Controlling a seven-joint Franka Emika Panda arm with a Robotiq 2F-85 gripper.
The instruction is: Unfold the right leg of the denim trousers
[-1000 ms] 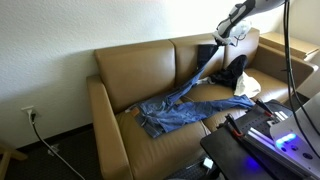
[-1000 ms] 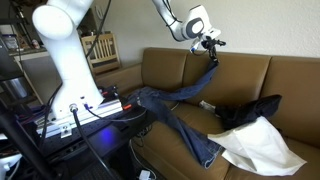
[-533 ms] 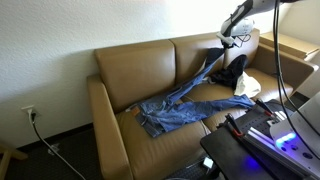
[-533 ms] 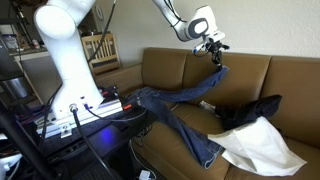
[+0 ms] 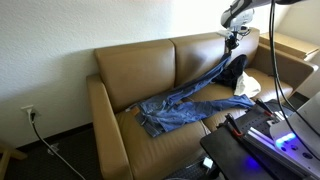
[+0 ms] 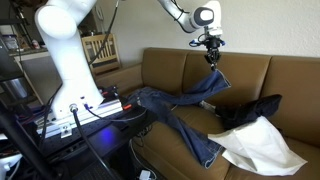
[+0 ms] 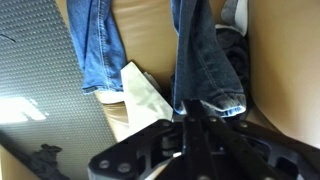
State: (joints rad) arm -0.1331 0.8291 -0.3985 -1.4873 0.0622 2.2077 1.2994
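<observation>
My gripper moves down and back toward the bare seat beside the other leg next to release the hem, since this leg still hangs raised.
The denim trousers lie on the tan couch, waist near the front of the seat. One leg runs up from the seat to my gripper, which is shut on its hem and holds it in front of the backrest. In an exterior view the lifted leg hangs from the gripper, and the other leg lies down the seat. In the wrist view the gripped hem hangs straight from the closed fingers, and the other leg lies beside it.
A black bundled item and a white cloth lie on the couch beside the trousers. The robot's white base and a lit black stand are in front of the couch. A cable and wall socket are by the wall.
My gripper has moved along the backrest with the hem, stretching the leg out and lowering it toward the seat.
</observation>
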